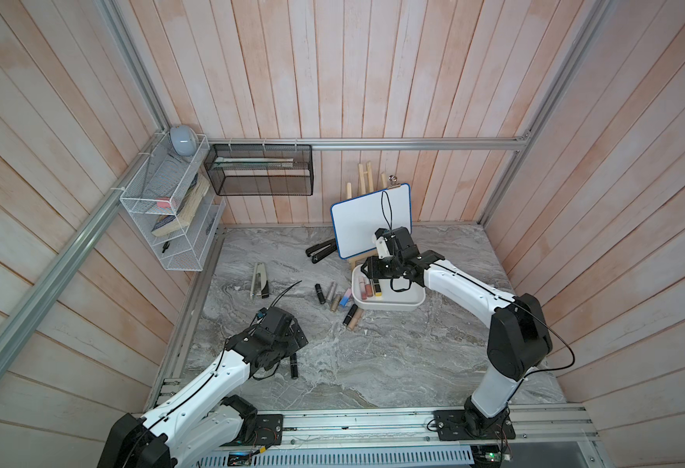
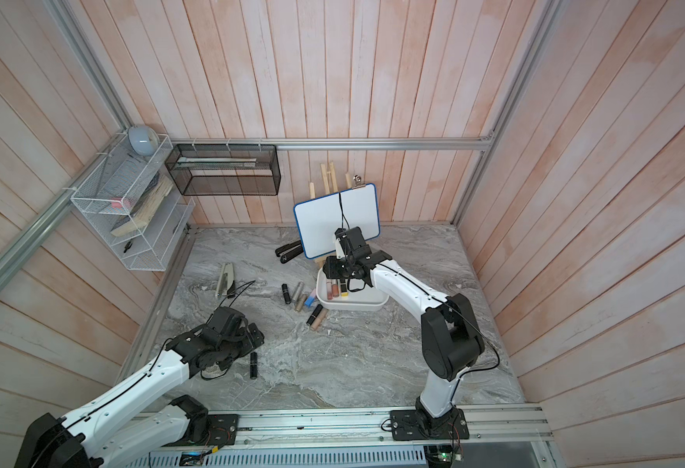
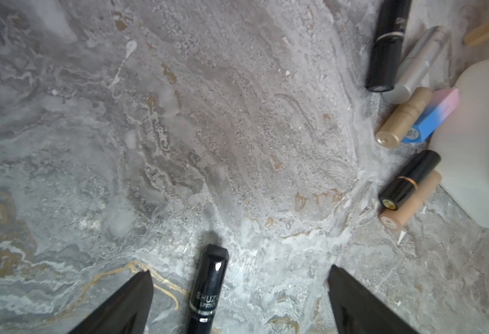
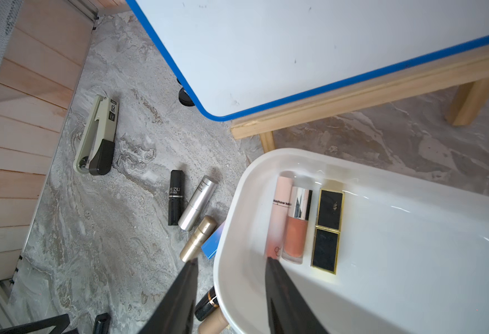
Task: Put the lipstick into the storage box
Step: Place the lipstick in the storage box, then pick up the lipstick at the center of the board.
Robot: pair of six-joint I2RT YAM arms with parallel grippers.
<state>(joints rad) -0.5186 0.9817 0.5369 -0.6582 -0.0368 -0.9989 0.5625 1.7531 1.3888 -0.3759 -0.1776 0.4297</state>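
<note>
Next, my left gripper moves down around the far end of the black lipstick and closes its fingers there, since it lies below them on the tabletop.
A black lipstick lies on the marble table between the wide-open fingers of my left gripper, touching neither; it also shows in both top views. The white storage box sits right of centre and holds a pink tube, a peach gloss bottle and a black-and-gold lipstick. My right gripper hangs open and empty over the box's left rim, one finger inside, one outside. Several more lipsticks lie left of the box.
A blue-edged whiteboard on a wooden easel stands just behind the box. A black stapler and a beige stapler lie on the table. A black mesh basket and a white wire rack hang on the walls.
</note>
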